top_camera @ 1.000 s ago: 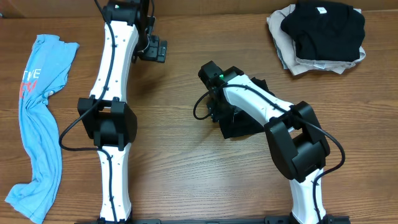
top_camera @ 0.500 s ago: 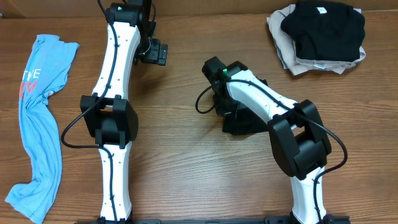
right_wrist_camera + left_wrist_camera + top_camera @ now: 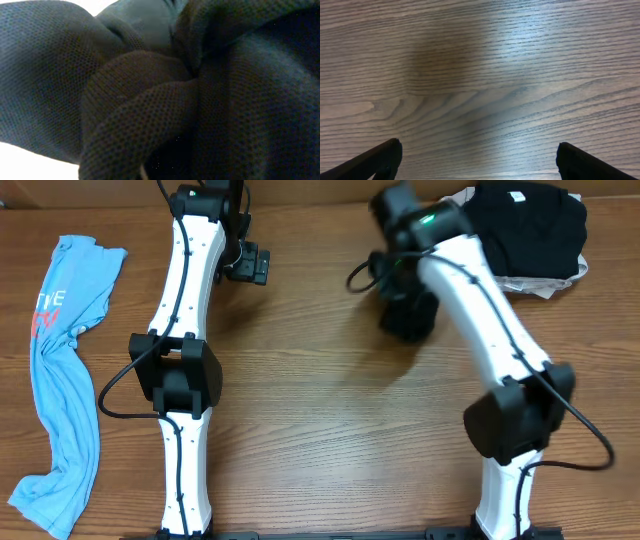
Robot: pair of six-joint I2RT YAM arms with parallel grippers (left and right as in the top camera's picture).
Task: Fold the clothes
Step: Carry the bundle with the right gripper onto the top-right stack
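Next, my right gripper should carry the black T-shirt right in the overhead view, over the top of the stack [image 3: 530, 232], and release it, as shirts already lie folded there.
A bunched black T-shirt [image 3: 410, 318] hangs from my right gripper [image 3: 402, 292], which is shut on it just left of the stack at the back right. Dark mesh cloth [image 3: 150, 100] fills the right wrist view and hides the fingers. That stack holds a folded black shirt [image 3: 520, 225] on top of a beige one [image 3: 450, 230]. A light blue T-shirt [image 3: 60, 380] with red lettering lies crumpled along the table's left edge. My left gripper [image 3: 247, 262] stands open at the back left, over bare wood, with nothing between its fingertips [image 3: 385, 155].
The wooden table [image 3: 320, 430] shows bare in the middle and at the front. Both white arms rise from the front edge. The left arm [image 3: 185, 330] runs straight back between the blue shirt and the table's middle.
My right arm has swung from the table's middle to the back right, lifting the black T-shirt off the wood with it. The left arm has stayed put.
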